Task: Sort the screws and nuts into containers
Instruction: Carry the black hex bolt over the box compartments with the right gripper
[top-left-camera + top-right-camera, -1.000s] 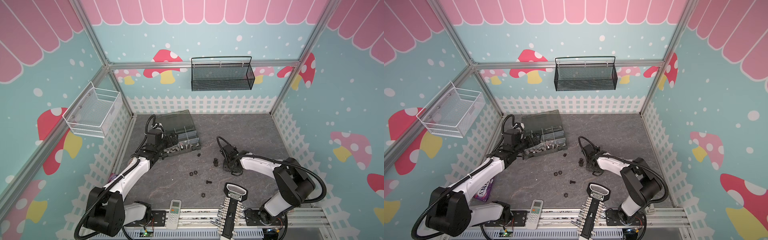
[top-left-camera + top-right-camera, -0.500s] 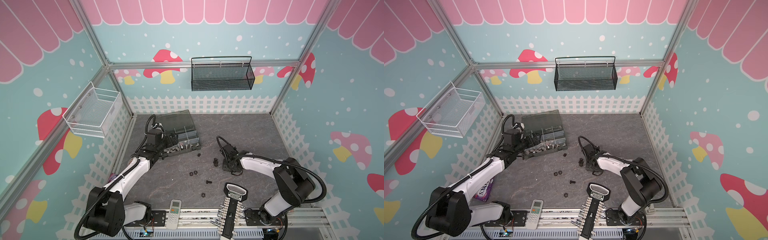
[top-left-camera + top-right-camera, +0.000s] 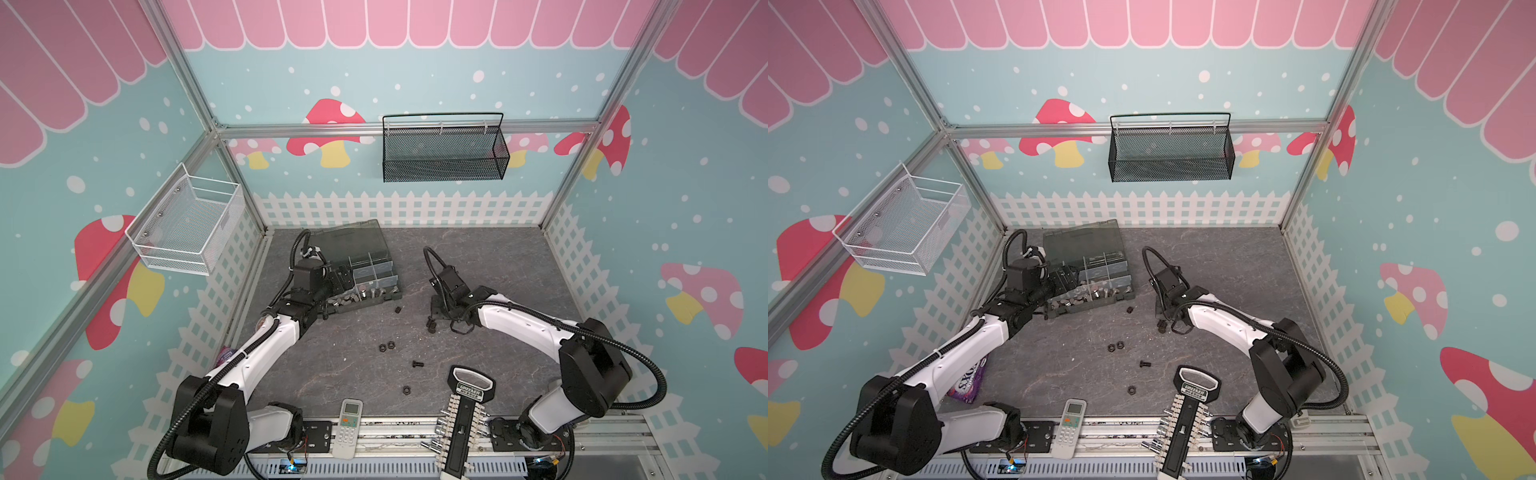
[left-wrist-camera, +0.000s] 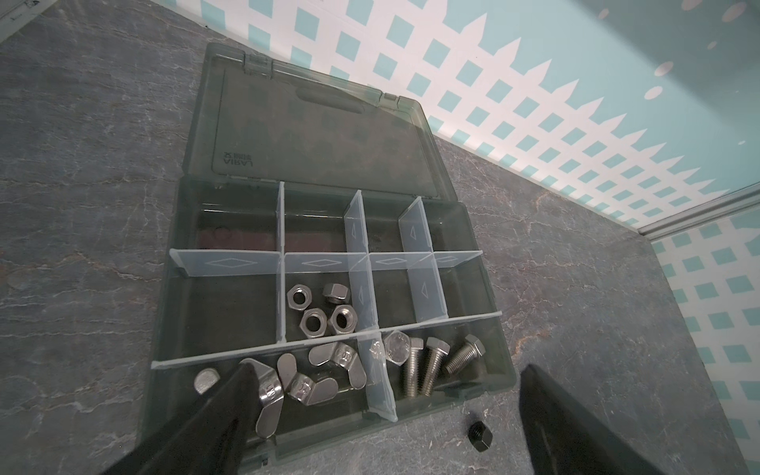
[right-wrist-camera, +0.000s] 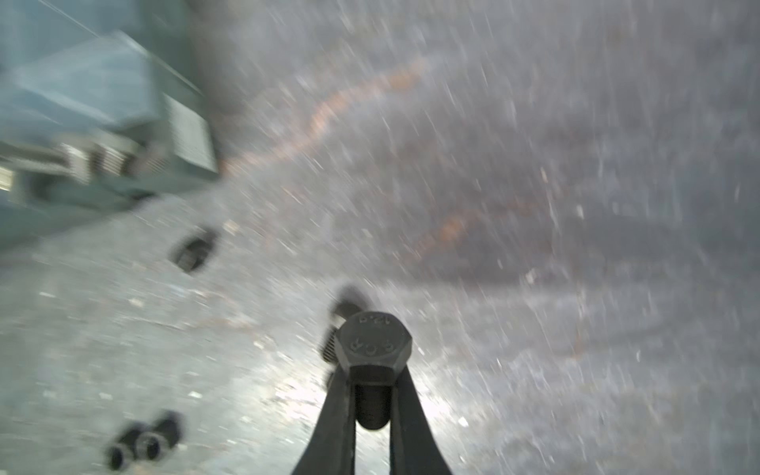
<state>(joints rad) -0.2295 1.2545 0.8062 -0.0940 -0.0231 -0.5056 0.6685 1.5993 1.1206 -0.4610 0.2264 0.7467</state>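
Note:
The black screw rises outward in my right gripper next and comes free over the organizer's narrow section beside the silver nuts, since it stands empty.
My right gripper (image 5: 372, 390) is shut on a black screw (image 5: 373, 347), pinching its shank with the hex head sticking out past the fingertips. In both top views it hangs low over the table's middle (image 3: 436, 316) (image 3: 1163, 320). Another dark piece (image 5: 344, 306) lies just behind the head. My left gripper (image 4: 388, 370) stands open over the near edge of the organizer's containers (image 4: 506, 370). These hold silver nuts (image 4: 316, 308), silver screws (image 4: 427, 362) and wing nuts (image 4: 312, 378). Loose on the table lie a black nut (image 4: 480, 436), two black nuts (image 3: 387, 346), a black screw (image 3: 417, 364) and one more nut (image 3: 407, 390).
A white remote (image 3: 350, 422) and a black socket rack (image 3: 463, 419) lie at the table's front edge. A purple packet (image 3: 969, 380) sits under the left arm. A black mesh basket (image 3: 442, 153) and a white wire basket (image 3: 187, 224) hang on the walls.
The right gripper has finished closing on the black screw and has moved up and sideways. The left arm has not moved.

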